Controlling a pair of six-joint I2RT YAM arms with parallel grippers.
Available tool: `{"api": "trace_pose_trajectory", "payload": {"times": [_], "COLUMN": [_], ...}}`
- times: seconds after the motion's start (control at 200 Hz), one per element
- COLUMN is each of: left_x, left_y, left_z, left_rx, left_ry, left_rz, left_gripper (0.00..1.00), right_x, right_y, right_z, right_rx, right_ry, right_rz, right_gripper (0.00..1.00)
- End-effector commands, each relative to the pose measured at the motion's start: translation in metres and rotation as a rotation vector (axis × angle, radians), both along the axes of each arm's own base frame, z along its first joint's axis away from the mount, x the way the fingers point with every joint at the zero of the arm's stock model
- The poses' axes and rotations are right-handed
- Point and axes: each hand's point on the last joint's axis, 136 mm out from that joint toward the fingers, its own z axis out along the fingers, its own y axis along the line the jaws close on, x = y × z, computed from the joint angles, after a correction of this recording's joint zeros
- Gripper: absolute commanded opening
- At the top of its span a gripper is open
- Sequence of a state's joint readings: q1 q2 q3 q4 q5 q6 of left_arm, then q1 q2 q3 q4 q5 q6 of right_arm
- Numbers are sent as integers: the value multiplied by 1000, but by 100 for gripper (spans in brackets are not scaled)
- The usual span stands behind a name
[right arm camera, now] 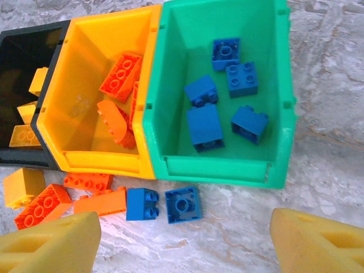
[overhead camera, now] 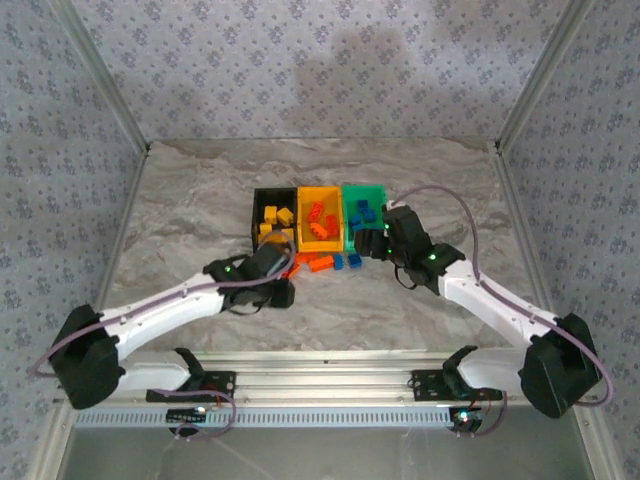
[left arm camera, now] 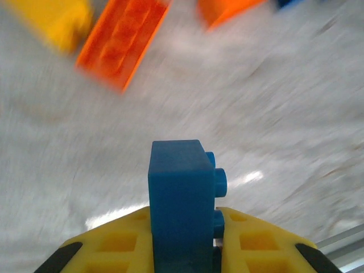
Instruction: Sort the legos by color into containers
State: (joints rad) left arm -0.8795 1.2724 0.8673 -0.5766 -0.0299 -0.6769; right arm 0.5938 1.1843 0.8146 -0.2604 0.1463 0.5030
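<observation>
My left gripper will go up and swing outward across the yellow-orange bin until it is above the green bin, and will release the blue lego there, where other blue legos lie.
My left gripper [left arm camera: 185, 230] is shut on a blue lego [left arm camera: 179, 193], which stands upright between the yellow pads, held well above the table. Blurred ahead of it lie an orange lego [left arm camera: 122, 42] and a yellow one [left arm camera: 57, 20]. My right gripper [right arm camera: 185, 242] hangs open over two loose blue legos [right arm camera: 142, 203] [right arm camera: 183, 204] in front of the green bin [right arm camera: 216, 168]. That bin holds several blue legos [right arm camera: 205, 128]. The yellow-orange bin [right arm camera: 102, 159] holds orange ones [right arm camera: 120, 77], and the black bin [right arm camera: 28, 40] holds yellow ones [right arm camera: 25, 136].
Loose orange legos [right arm camera: 88, 182] [right arm camera: 42, 206] and a yellow one [right arm camera: 23, 186] lie in front of the bins. The three bins [overhead camera: 320, 243] stand side by side mid-table. The left arm [overhead camera: 170, 305] and right arm [overhead camera: 490, 300] reach in from the near corners.
</observation>
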Motion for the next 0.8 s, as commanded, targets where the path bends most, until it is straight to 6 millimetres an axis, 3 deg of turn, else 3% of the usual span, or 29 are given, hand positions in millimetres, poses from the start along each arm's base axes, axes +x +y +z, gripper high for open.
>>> {"api": "trace_pose_trajectory", "payload": {"times": [0.0,0.075,0.22,0.395,0.495,0.65,0.795], "left_x": [45,79,142,191,209,225,229], "left_y": [-45,-74,-122,-166,-177,-194,-202], "left_z": [39,57,69,70,57,47,52], "left_rx": [-43,-62,-72,-52,-33,-36,-60], "left_ry": [-154,-214,-275,-322,-305,-292,-290], "left_rz": [-65,-81,-90,-116,-110,-106,-98], "left_gripper": [16,15,14,14,15,26,50], "right_x": [-9,-15,-26,-34,-38,-42,-43], "right_y": [-17,-23,-32,-40,-43,-46,-45], "right_z": [-4,-13,-26,-34,-35,-34,-31], "right_rx": [-11,-20,-27,-27,-26,-25,-10], "right_ry": [8,24,57,68,70,71,62], "right_rz": [-63,-72,-89,-104,-106,-107,-100], "right_gripper": [80,80,80,80,81,82,83]}}
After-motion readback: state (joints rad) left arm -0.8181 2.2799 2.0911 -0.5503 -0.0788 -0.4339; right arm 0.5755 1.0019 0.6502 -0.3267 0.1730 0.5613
